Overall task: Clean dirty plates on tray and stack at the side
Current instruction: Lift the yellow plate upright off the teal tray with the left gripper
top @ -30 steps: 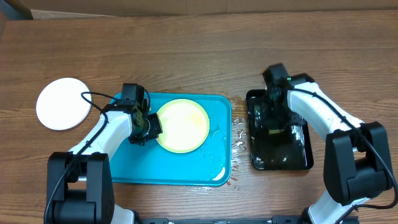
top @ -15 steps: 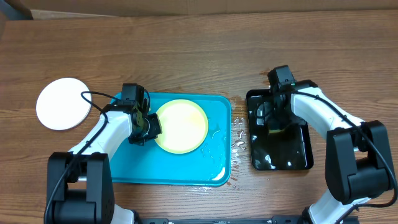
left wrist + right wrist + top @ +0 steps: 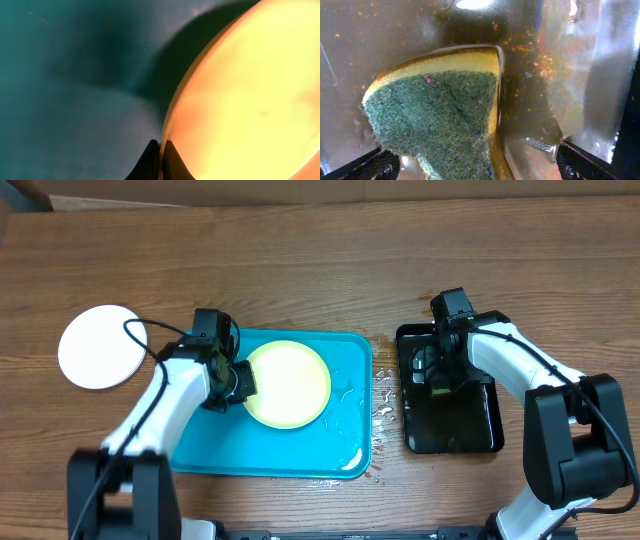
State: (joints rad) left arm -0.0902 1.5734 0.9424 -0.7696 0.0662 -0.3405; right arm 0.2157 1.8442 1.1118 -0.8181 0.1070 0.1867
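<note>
The yellow plate in my left gripper will next be lifted across to the gripper's left in the overhead view. I will lower it onto the white plate beside the tray and let go.
A pale yellow plate lies in the cyan tray. My left gripper is shut on the plate's left rim. In the left wrist view the fingertips pinch the thin edge of the plate above the tray floor. A white plate sits on the table to the left of the tray. My right gripper is open over the black tray. A green and yellow sponge lies between its spread fingers. No third plate is in view.
The black glossy tray is wet and speckled with crumbs. Water drops lie on the table between the two trays. Water pools in the cyan tray's near right corner.
My left arm has shifted and drawn the yellow plate slightly left. My right gripper has moved a little nearer over the black tray.
</note>
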